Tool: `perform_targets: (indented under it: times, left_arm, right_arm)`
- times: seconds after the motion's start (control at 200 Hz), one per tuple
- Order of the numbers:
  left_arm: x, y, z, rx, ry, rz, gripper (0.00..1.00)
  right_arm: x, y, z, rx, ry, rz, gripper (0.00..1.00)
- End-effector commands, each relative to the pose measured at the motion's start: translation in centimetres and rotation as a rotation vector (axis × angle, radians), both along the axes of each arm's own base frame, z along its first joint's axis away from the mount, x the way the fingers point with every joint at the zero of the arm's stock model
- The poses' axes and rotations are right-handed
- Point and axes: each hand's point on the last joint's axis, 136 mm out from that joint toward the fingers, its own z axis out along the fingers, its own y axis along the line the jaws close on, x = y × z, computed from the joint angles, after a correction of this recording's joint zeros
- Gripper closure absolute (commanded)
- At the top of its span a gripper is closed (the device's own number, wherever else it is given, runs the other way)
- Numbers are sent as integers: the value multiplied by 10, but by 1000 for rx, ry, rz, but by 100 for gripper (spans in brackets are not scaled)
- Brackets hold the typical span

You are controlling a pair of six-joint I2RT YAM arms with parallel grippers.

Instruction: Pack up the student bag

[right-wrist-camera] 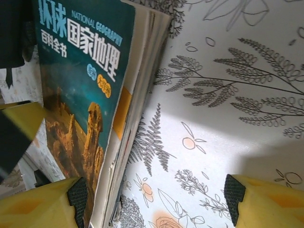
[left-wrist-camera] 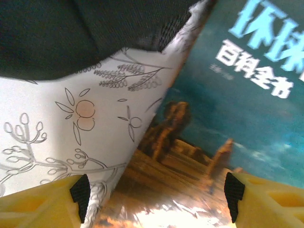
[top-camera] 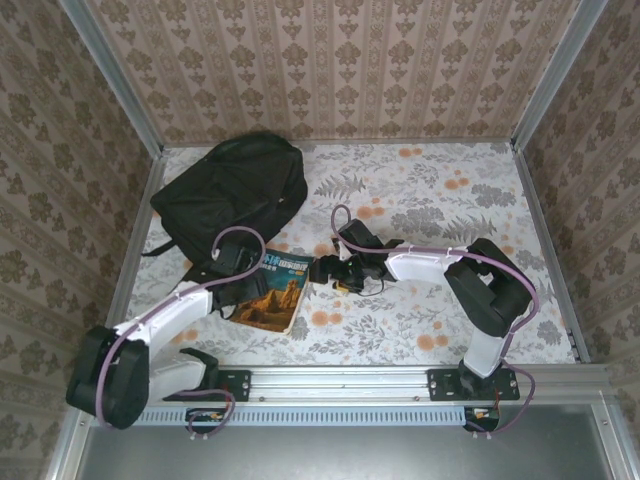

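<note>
My right gripper needs to bring both open fingers in around the thick page edge of the book next, and then close.
The student bag (top-camera: pixel 235 190), a large black backpack, lies at the back left of the table, and its black fabric (left-wrist-camera: pixel 71 33) fills the top left of the left wrist view. In front of it a thick book (top-camera: pixel 275 290) with a teal and orange cover lies flat. My left gripper (top-camera: pixel 240 272) hovers open over the book's left edge (left-wrist-camera: pixel 228 118), between book and bag, with nothing between its fingers (left-wrist-camera: pixel 156 197). My right gripper (top-camera: pixel 322 270) is open at the book's right side. The page edge (right-wrist-camera: pixel 80 85) sits just inside the right gripper's (right-wrist-camera: pixel 156 197) left finger.
A floral tablecloth (top-camera: pixel 450 210) covers the table, bare on the right half. Patterned walls and metal posts close in the back and sides. A metal rail (top-camera: pixel 350 382) carrying both arm bases runs along the near edge. The left arm's yellow finger (right-wrist-camera: pixel 19 128) shows beyond the book.
</note>
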Motion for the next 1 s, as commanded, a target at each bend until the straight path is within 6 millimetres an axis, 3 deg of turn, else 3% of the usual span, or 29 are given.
perform_targets:
  times: [0.0, 0.22, 0.27, 0.465, 0.695, 0.865, 0.995]
  left_arm:
    - [10, -23, -5, -136, -13, -65, 23]
    - [4, -67, -13, -266, 50, -191, 23]
    - [-5, -87, -14, -299, 67, -257, 23]
    - [-23, -132, -15, -375, 122, -407, 25]
    - [-30, -155, -8, -418, 141, -493, 27]
    - [-34, -166, -2, -443, 150, -547, 27]
    - [-36, -168, -3, -441, 163, -557, 28]
  right_arm:
    - [-4, 4, 0, 37, 10, 20, 21]
    - [-4, 2, -12, 18, 36, 4, 20]
    - [-2, 2, -14, 19, 42, -5, 20]
    - [4, 2, -22, 64, 89, -54, 21]
    - [10, 4, -22, 172, 138, -118, 22]
    - [24, 4, -3, 373, 175, -224, 36]
    - [28, 6, 9, 387, 150, -235, 54]
